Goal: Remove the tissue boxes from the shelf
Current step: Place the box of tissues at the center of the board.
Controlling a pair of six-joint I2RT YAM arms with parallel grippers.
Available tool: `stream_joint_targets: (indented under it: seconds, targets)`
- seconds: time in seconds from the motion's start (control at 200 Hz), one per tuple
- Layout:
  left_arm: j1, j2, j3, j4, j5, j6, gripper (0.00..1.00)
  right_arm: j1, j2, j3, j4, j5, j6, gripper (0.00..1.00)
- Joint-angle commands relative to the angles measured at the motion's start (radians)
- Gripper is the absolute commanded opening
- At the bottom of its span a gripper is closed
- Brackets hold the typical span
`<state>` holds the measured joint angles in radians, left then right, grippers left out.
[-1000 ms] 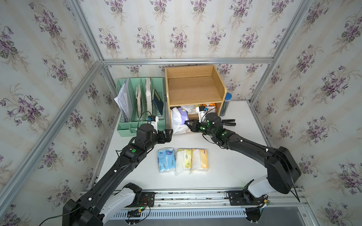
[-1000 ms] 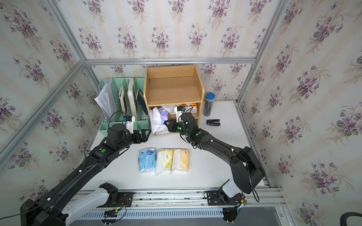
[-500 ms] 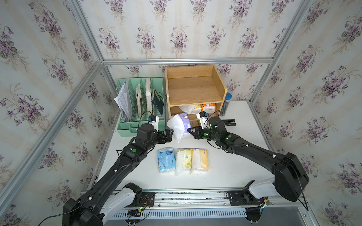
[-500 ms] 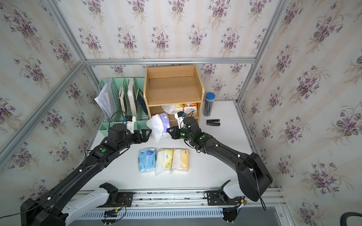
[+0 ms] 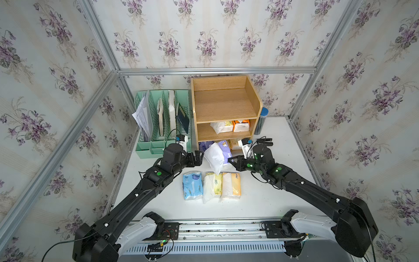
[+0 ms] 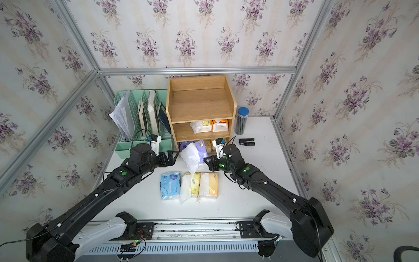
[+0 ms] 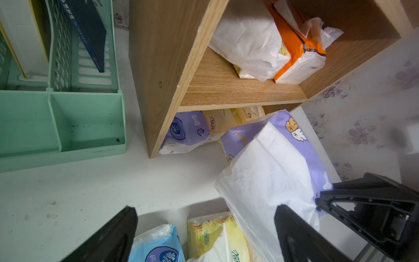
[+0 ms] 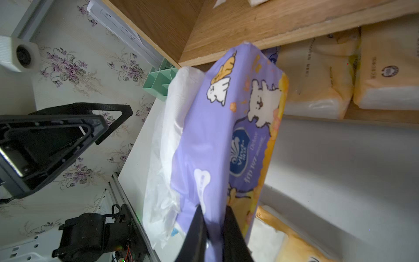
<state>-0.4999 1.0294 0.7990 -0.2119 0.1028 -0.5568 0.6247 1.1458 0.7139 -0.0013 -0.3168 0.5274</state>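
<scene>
Bare tabletop beside the table's orange pack lies back and below my right gripper, so I should next move it back and down to release the purple pack there.
My right gripper [image 5: 230,161] [image 8: 212,211] is shut on one end of a purple tissue pack [image 5: 224,150] [image 8: 217,136] with a white underside. The pack hangs tilted just in front of the wooden shelf [image 5: 224,102], above the table. My left gripper [image 5: 199,157] [image 7: 205,208] stands open close beside the pack's white side and holds nothing. On the shelf's middle tier lie a white-yellow pack [image 5: 223,126] and an orange pack [image 5: 241,125]. The bottom tier holds a purple pack [image 5: 205,145] and pale yellow packs [image 5: 234,143]. Blue [image 5: 192,184], yellow [image 5: 213,186] and orange [image 5: 231,184] packs lie side by side on the table.
A mint-green file rack [image 5: 158,127] with papers and books stands left of the shelf. A dark cylinder with a blue cap [image 5: 260,122] stands at the shelf's right side, and a black stapler [image 5: 265,140] lies on the table in front of it.
My right gripper has drawn the purple pack out of the shelf's middle tier, forward and a little down toward the packs on the table. The left arm has barely moved.
</scene>
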Motion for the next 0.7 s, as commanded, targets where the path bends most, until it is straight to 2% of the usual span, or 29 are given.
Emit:
stream_joint_targets:
  seconds: [0.0,0.085,0.1,0.16,0.38,0.58,0.695]
  targets:
    - [-0.014,0.012,0.012,0.030,-0.021,-0.003,0.99,-0.037,-0.071,-0.041,-0.036,0.027,0.009,0.03]
    - [-0.027,0.026,0.013,0.041,-0.027,-0.005,0.99,-0.072,-0.143,-0.079,-0.076,0.026,0.008,0.03]
    - [-0.029,0.029,0.014,0.044,-0.028,-0.006,0.99,-0.110,-0.156,-0.086,-0.085,0.027,0.007,0.03]
    - [-0.038,0.039,0.014,0.053,-0.031,-0.006,0.99,-0.148,-0.204,-0.103,-0.130,0.036,-0.002,0.03]
    - [-0.064,0.091,0.021,0.078,-0.034,-0.005,0.99,-0.263,-0.337,-0.162,-0.321,0.158,-0.038,0.03]
    - [-0.074,0.116,0.021,0.093,-0.041,-0.001,0.99,-0.272,-0.369,-0.218,-0.349,0.214,0.026,0.02]
    - [-0.074,0.112,0.015,0.100,-0.052,0.004,0.99,-0.272,-0.364,-0.262,-0.337,0.197,0.070,0.01]
